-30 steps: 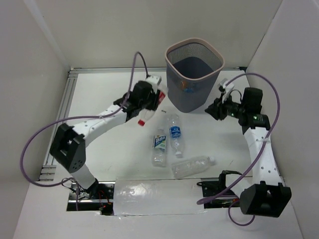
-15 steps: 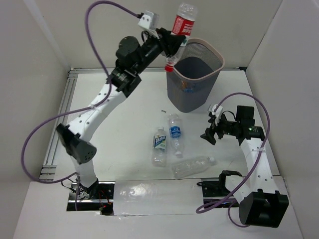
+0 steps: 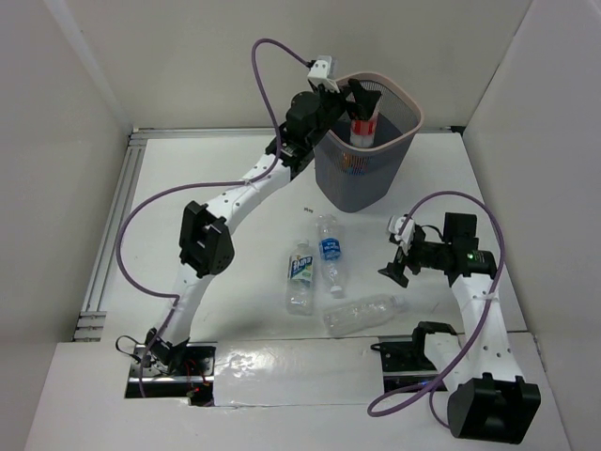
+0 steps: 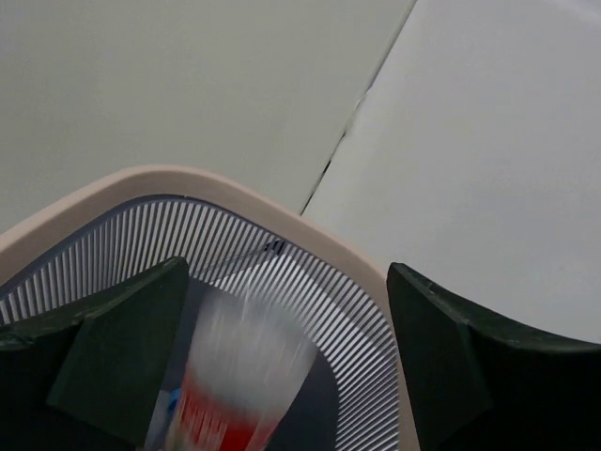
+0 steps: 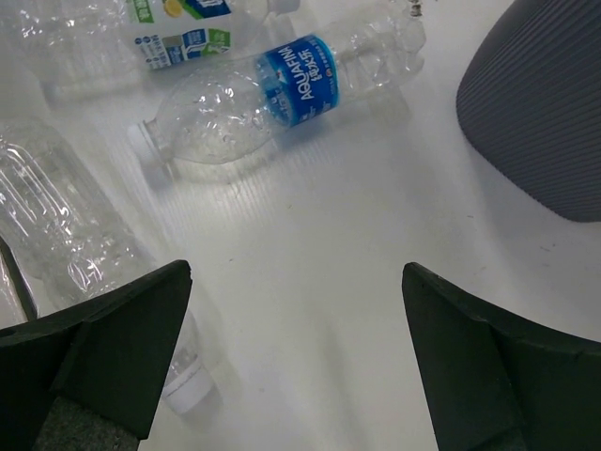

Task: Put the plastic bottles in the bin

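I should move my right gripper back and down with open fingers and turn them across the unlabelled bottle's middle (image 3: 366, 313) (image 5: 94, 256), because the unlabelled bottle lies at an angle below and back from my gripper.
My left gripper (image 3: 362, 94) hangs open over the bin (image 3: 409, 113), a dark grey mesh basket with a beige rim (image 4: 235, 183). A red-labelled bottle (image 3: 364, 127) is loose between the spread fingers and dropping into the bin, blurred in the left wrist view (image 4: 239, 376). Three bottles lie on the table: a green-white labelled one (image 3: 300, 274), a blue-labelled one (image 3: 329, 250) and an unlabelled one (image 3: 362, 315). My right gripper (image 3: 395, 256) is open and empty just right of them. It looks down on the blue-labelled bottle (image 5: 282, 94) and the unlabelled bottle (image 5: 56, 244).
The bin's ribbed wall (image 5: 545, 113) stands close at the right wrist view's upper right. White side walls enclose the table. A metal rail (image 3: 117, 216) runs along the left edge.
My left arm lifted the red-labelled bottle from the table to above the bin, then opened and released it. My right gripper came down from beside the bin toward the lying bottles and opened wider.
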`<state>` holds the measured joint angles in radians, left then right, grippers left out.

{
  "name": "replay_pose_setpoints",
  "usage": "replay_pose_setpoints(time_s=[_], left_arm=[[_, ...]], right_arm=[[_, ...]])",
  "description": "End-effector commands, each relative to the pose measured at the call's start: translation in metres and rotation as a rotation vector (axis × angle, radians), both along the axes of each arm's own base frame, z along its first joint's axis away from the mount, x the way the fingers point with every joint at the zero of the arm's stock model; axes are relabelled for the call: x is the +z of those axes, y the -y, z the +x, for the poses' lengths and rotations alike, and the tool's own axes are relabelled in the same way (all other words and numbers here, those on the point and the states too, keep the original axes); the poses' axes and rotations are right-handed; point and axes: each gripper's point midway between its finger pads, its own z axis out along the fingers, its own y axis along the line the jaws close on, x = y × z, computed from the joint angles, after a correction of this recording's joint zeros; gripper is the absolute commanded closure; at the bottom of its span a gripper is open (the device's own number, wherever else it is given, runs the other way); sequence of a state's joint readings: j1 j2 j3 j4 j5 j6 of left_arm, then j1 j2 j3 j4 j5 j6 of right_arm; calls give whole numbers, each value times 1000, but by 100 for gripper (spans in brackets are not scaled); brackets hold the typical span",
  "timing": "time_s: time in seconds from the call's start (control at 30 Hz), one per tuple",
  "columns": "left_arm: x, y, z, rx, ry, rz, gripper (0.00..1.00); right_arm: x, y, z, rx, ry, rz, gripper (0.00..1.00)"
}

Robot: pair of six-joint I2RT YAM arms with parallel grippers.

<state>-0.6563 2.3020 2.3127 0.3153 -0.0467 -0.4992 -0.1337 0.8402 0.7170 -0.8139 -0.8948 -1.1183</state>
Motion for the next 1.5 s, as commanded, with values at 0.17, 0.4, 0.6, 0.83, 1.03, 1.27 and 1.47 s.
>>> replay_pose_setpoints(time_s=[0.17,0.4,0.6,0.83,1.03,1.27,1.47], left_arm=[[135,-32,-64,-52,237,-112,0],[106,-83,-132,-62,126,140,0],[-65,-162,-219,2,-217,354,0],[-176,-216,-299,42,-480,335,0],[-212,-222,-315,79,-562,355,0],[-228,-206,-316,59,-576,383,0],[-241,-197,-314,41,-578,421,0]], right_arm=[[-14,-8,-17,202,72,-59,0],[-55,-12,-51,577,123,-180,0],[-66,-29,-79,831,109,-201,0],[-85,-54,-114,1006,13,-214,4],[-119,-66,-90,863,16,-352,15],[-127,-76,-73,742,32,-405,39],[-71,-86,-74,728,94,-308,61]])
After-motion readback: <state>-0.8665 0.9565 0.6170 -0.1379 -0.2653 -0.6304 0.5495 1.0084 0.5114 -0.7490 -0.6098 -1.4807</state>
